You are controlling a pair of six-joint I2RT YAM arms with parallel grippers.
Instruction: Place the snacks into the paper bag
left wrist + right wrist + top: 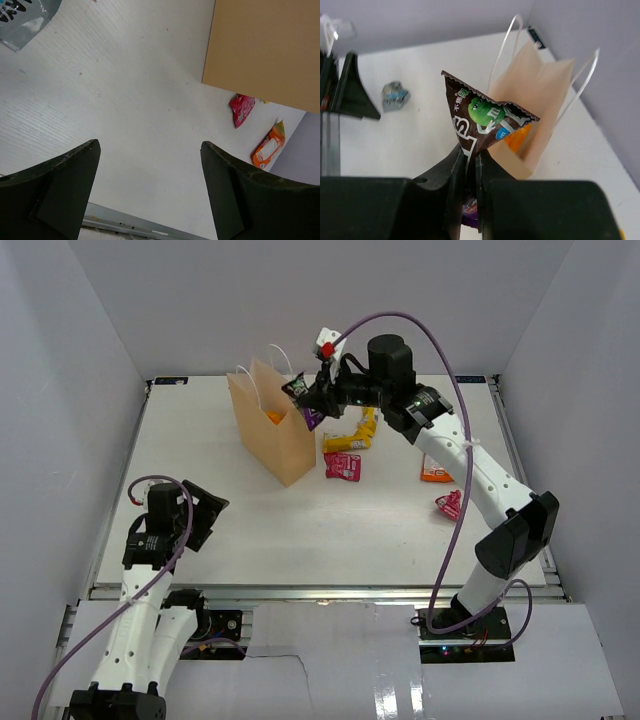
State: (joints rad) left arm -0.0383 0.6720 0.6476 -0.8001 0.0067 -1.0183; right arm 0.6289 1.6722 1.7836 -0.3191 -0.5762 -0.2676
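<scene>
The grey foil packet is still outside the bag, so the left gripper should move toward the left in its wrist view and go down over the grey foil packet [26,22].
The tan paper bag [272,435] stands open at the back left of the table, with an orange snack [273,417] inside. My right gripper [306,397] is shut on a dark brown candy packet [482,122], held above the table just right of the bag's mouth [540,95]. The packet's purple lower end [472,207] also shows low between its fingers. A yellow [352,438], a pink [343,465], an orange [435,475] and another pink snack [450,505] lie on the table right of the bag. My left gripper [207,512] is open and empty near the front left.
A grey foil packet [25,20] lies near the left gripper and also shows in the right wrist view [395,95]. The bag's side [265,50], a pink snack [241,109] and an orange snack [268,147] show in the left wrist view. White walls enclose the table.
</scene>
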